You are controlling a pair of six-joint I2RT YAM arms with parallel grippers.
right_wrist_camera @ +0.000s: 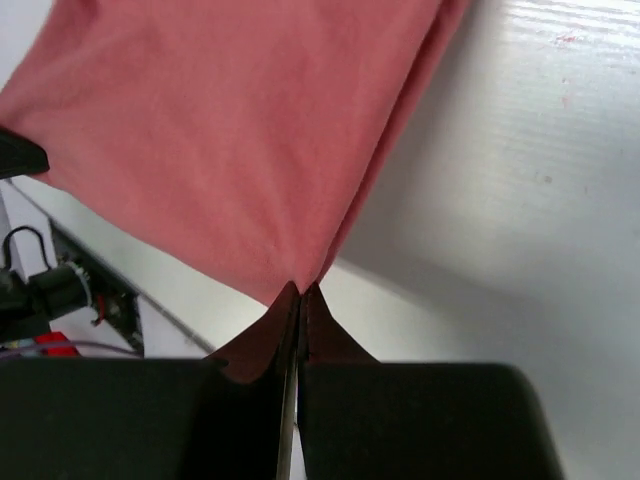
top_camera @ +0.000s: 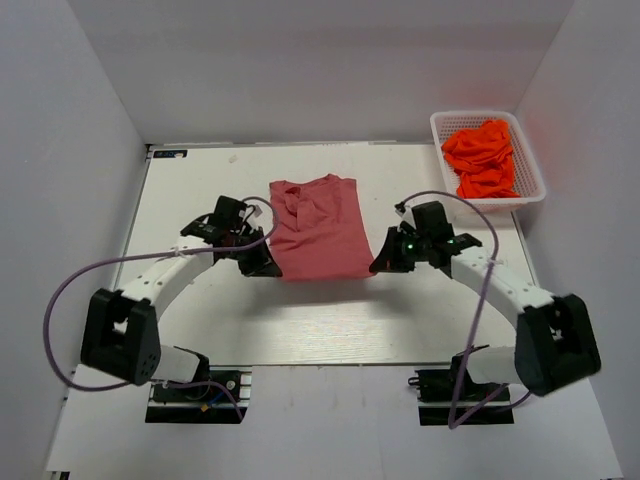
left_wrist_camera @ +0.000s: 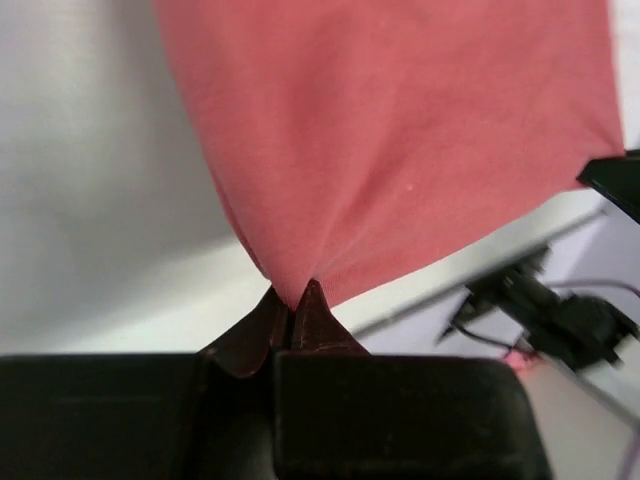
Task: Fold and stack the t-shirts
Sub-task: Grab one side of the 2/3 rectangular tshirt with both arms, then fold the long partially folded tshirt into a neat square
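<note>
I need to lift the pinched hem corner with my left gripper and carry it outward over the t-shirt, then down by its collar end (top_camera: 283, 190), because the t-shirt lies full length.
A rose-red t-shirt (top_camera: 318, 232) lies in the middle of the table, in a broad, roughly square shape with its collar at the far end. My left gripper (top_camera: 266, 267) is shut on its near-left corner, and the cloth (left_wrist_camera: 400, 140) rises from the pinch (left_wrist_camera: 293, 298). My right gripper (top_camera: 380, 263) is shut on the near-right corner, with the cloth (right_wrist_camera: 230, 130) stretched up from its fingertips (right_wrist_camera: 300, 290). The near hem hangs slightly lifted between the two grippers. Orange t-shirts (top_camera: 483, 157) lie bunched in a basket at the far right.
The white basket (top_camera: 533, 170) stands at the far right corner of the table (top_camera: 200, 190). White walls enclose the table on the left, back and right. Both arm bases sit at the near edge.
</note>
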